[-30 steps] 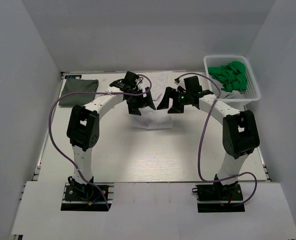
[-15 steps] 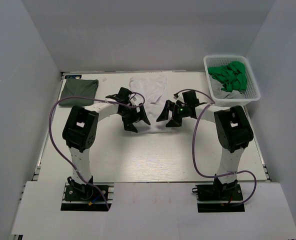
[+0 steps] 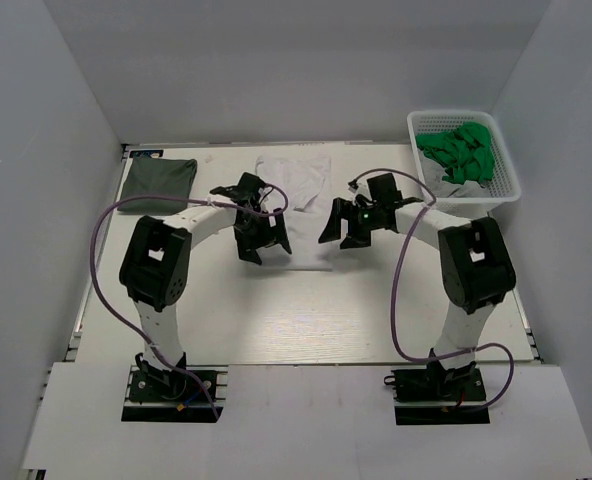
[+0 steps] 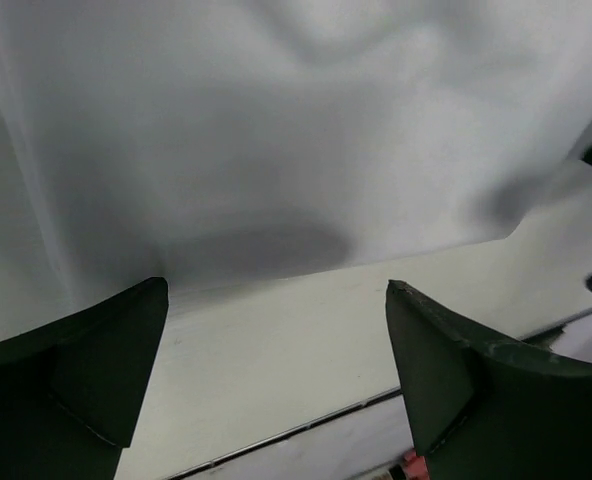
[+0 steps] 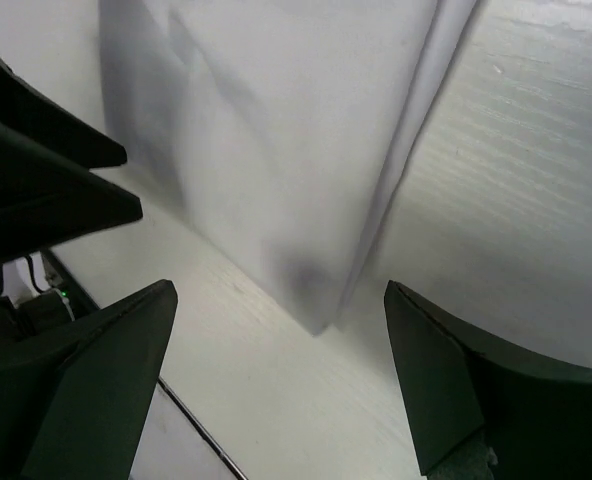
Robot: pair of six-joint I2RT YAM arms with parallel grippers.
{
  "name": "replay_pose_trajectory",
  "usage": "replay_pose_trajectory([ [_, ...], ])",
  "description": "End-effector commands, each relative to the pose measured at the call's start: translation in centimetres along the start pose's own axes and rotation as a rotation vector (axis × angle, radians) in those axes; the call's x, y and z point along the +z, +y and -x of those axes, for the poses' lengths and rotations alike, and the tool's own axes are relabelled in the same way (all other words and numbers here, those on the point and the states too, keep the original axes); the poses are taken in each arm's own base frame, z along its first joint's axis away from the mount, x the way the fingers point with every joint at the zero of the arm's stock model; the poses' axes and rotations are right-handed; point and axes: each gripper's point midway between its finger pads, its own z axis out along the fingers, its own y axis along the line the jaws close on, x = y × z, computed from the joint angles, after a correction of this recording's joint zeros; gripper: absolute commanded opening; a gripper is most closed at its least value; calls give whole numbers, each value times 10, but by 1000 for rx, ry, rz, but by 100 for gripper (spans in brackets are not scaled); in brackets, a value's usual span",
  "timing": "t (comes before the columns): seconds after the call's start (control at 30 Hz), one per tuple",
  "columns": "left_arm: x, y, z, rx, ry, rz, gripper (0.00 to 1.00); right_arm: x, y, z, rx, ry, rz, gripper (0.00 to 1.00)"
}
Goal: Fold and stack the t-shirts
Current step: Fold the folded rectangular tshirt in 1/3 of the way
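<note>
I will next move my right gripper back and down onto the white t-shirt's near corner (image 3: 329, 268) (image 5: 318, 322) and close it there, because the corner is below the gripper's open fingers and toward my base.
The white t-shirt (image 3: 298, 200) lies flat on the table as a long folded strip, its near edge toward the arms. My left gripper (image 3: 259, 240) is open and empty at the strip's near left side. In the left wrist view the white t-shirt (image 4: 276, 130) fills the top and the left gripper (image 4: 276, 300) is over bare table. My right gripper (image 3: 336, 225) is open and empty at the near right side. In the right wrist view the shirt's near corner (image 5: 321, 315) lies between the open jaws of the right gripper (image 5: 281, 300). The dark grey-green t-shirt (image 3: 159, 178) lies folded at the far left.
A white basket (image 3: 506, 175) at the far right holds a pile of green cloth (image 3: 461, 150). White walls close the table at the back and sides. The left gripper's dark fingers (image 5: 36, 190) show at the left of the right wrist view.
Both grippers have moved from the far part of the white shirt toward the near edge. The shirt, already spread out under them a second ago, still lies as a strip.
</note>
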Motion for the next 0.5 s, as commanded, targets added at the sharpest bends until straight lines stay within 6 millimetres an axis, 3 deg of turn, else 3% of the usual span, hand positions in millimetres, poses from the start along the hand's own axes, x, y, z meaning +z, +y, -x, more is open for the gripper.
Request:
replay_pose_trajectory([
  [0.0, -64, -24, 21, 125, -159, 9, 100, -48, 33, 24, -191, -80, -20, 90],
  [0.07, -77, -29, 23, 133, -197, -2, 100, -65, 44, 19, -200, -85, -20, 90],
  [0.17, -91, -19, 14, 135, -234, 17, 100, -70, 32, -4, -167, -62, -67, 90],
  [0.27, -89, 9, 5, 96, -236, 105, 100, -72, 30, -15, -151, -56, -84, 90],
  [0.4, -72, 50, -6, 16, -191, 262, 100, -57, 20, -39, -103, -1, -103, 90],
  [0.47, -65, 58, -7, 3, -182, 299, 100, -48, 27, -47, -78, 22, -74, 90],
])
